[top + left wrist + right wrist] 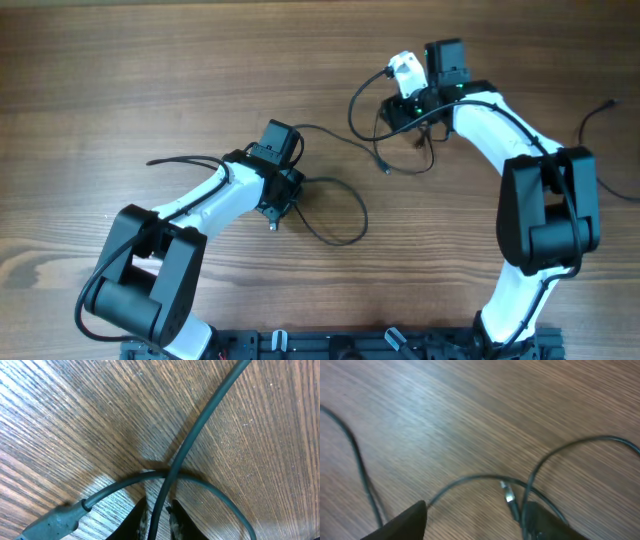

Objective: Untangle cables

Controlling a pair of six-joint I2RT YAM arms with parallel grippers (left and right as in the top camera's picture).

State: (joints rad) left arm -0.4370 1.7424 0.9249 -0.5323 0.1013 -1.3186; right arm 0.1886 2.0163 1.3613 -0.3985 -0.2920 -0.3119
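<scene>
The cable between my left gripper's open fingers crosses the dark plug's cable. I will close my left gripper on it, lift it up off that crossing (170, 476), and then let go of the cable.
Thin black cables lie spread across the wooden table. One cable (340, 215) loops to the right of my left gripper (282, 205). In the left wrist view the left gripper (158, 521) is slightly open around this cable (200, 420), which crosses over another strand ending in a dark plug (52, 522). A cord curves down to a small plug end (386, 167) near my right gripper. In the right wrist view the right gripper (475, 522) is open above crossing cables, with a metal-tipped plug (508, 494) near its right finger.
A separate thin black cord (598, 110) lies at the far right edge of the table. A thicker black wire (185, 159) runs along the left arm. The arm bases and a black rail (350, 345) line the front edge.
</scene>
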